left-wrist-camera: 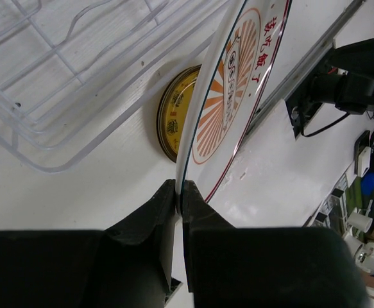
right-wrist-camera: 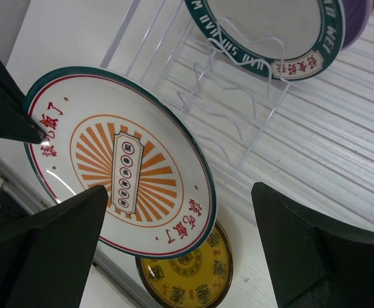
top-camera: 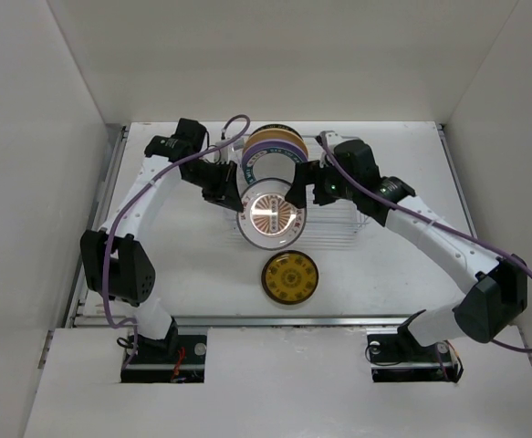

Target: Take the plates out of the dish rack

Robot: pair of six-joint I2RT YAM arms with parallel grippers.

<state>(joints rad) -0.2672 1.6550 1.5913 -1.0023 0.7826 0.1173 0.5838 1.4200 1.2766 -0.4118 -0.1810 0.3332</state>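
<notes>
The left gripper carries the plate down and left in the top view next, lowers it onto the clear tabletop beside the dish rack and releases it.
My left gripper is shut on the rim of the white plate with the orange sunburst and holds it tilted above the table, in front of the dish rack. From above, the plate has the left gripper at its left edge. My right gripper is open and empty, just over the plate's right side. The dark brown and yellow plate lies flat on the table below. The teal-rimmed plate and the lilac plate stand in the rack's prongs.
The rack's near part holds no plates. More plates stand at the rack's far end. White walls close in the table on the left, right and back. A metal rail runs along the table's near edge.
</notes>
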